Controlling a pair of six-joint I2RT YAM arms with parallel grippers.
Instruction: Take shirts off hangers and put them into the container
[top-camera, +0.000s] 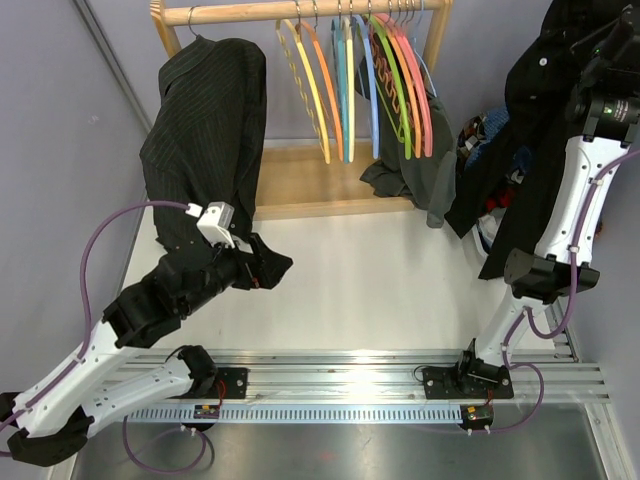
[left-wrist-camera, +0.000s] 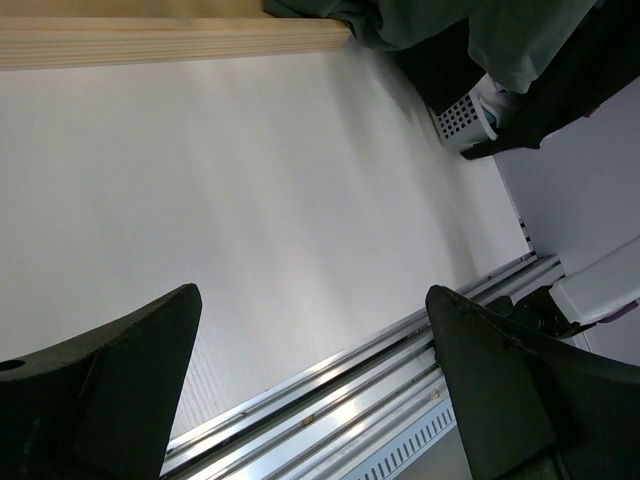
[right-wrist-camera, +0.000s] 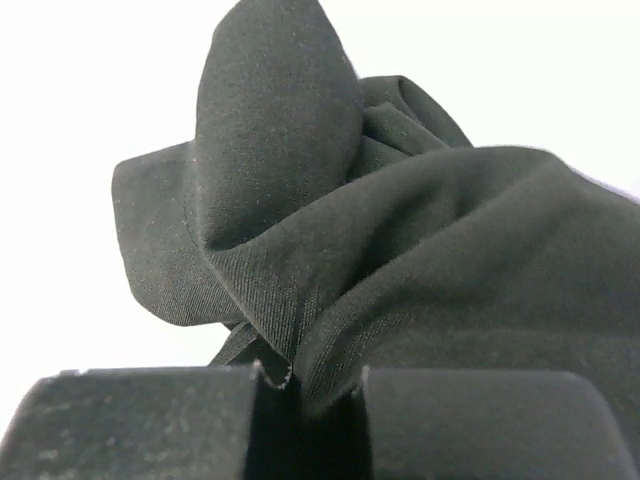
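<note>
To get the black shirt to the container beneath (top-camera: 506, 174), my right gripper should lower it first.
A dark charcoal pinstriped shirt (top-camera: 205, 140) hangs from the wooden rail (top-camera: 300, 12) at the left. Several empty coloured hangers (top-camera: 350, 90) hang along the rail's middle. My left gripper (top-camera: 268, 266) is raised well above the table beside that shirt's hem. In the left wrist view the left gripper (left-wrist-camera: 312, 295) is open with only table between its fingers. My right gripper (right-wrist-camera: 305, 385) is shut on a fold of the black shirt (right-wrist-camera: 330, 230). That black shirt (top-camera: 535, 120) hangs raised at the far right, held by the right gripper there. The container (top-camera: 488, 232) shows beneath it, its wall (left-wrist-camera: 458, 120) mostly covered.
A grey-green garment (top-camera: 420, 175) hangs below the right-hand hangers. Blue cloth (top-camera: 490, 125) shows behind the black shirt, over the container. The rail frame's wooden base (top-camera: 330, 185) lies across the back of the table. A metal rail (top-camera: 350, 365) runs along the near edge.
</note>
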